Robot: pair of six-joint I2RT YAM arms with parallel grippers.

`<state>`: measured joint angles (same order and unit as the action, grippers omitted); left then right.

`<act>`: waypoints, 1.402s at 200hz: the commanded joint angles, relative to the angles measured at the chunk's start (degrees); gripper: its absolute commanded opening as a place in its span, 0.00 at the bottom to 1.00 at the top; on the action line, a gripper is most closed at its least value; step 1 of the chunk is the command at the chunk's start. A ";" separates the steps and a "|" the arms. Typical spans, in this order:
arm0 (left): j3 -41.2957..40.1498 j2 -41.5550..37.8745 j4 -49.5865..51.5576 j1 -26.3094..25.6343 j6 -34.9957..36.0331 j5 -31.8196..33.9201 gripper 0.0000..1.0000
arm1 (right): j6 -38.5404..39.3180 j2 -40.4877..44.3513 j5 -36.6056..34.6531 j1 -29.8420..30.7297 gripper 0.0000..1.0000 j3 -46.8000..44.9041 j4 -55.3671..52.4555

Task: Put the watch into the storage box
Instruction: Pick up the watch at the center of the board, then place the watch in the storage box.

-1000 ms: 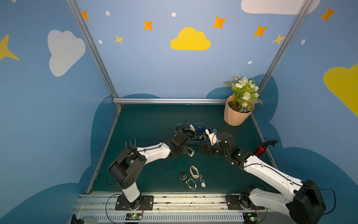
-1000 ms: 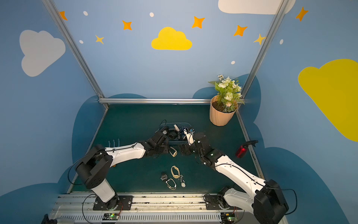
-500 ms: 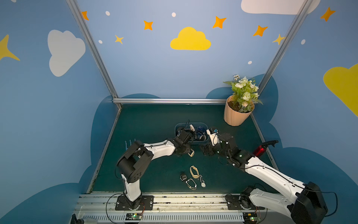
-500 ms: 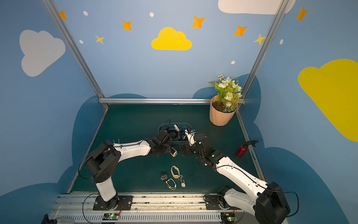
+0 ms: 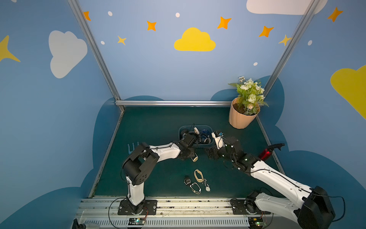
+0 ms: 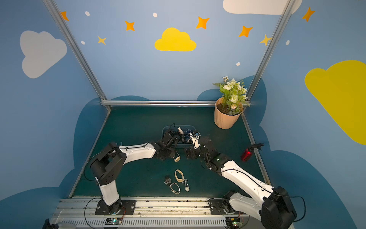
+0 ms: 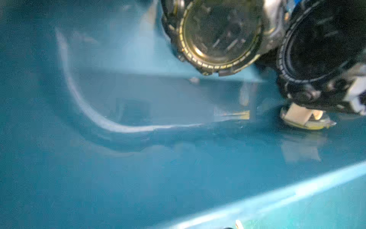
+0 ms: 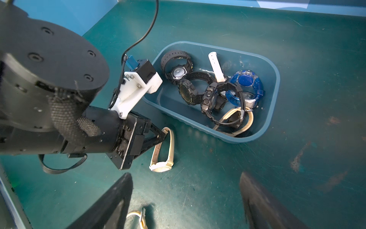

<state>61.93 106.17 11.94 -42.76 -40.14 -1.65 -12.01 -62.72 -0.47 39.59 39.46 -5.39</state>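
The near side of the box stands between the watch and the bare bottom of the box. So my left gripper will lift the watch, move it outward, then release it from above the bottom of the box.
A cream-strapped watch stands on the green table just outside the near wall of the blue-grey storage box, its face on the mat. My left gripper is shut on the watch's strap. In both top views the watch stands at the left gripper, in front of the box. Several black watches, a blue one and cream ones lie in the box. My right gripper stands open above bare mat, to the watch's right.
More watches lie nearer the front: a cream one, a small black one, a silver one and a pocket watch. A peach flower pot stands back right, a red spray bottle at the right edge.
The left gripper's jaws have closed on the cream watch's strap, and the left arm's elbow has swung to the right. The right arm has hardly moved.
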 commanded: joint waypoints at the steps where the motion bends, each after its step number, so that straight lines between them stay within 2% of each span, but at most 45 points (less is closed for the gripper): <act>1: 0.13 -1.68 1.69 -0.21 -0.09 -0.07 0.04 | -0.38 0.95 -0.76 0.22 0.86 -0.40 -0.19; 71: -8.77 -16.52 -2.55 -0.16 -3.80 0.00 0.04 | -1.75 1.02 -0.80 0.22 0.86 -0.18 0.73; 125: -6.12 -23.89 3.06 0.47 2.75 4.73 0.04 | -2.44 0.58 -2.41 0.22 0.86 0.21 1.67; 186: 5.26 -15.91 5.13 3.74 9.99 5.59 0.04 | -3.23 1.54 -3.57 0.16 0.86 0.70 -1.09; 280: 19.95 2.42 4.58 8.72 11.58 3.77 0.04 | -3.13 1.95 -4.79 0.13 0.86 0.89 -2.25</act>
<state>78.91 106.06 16.12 -34.94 -29.32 2.50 -14.79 -61.12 -4.10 39.59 39.48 -6.90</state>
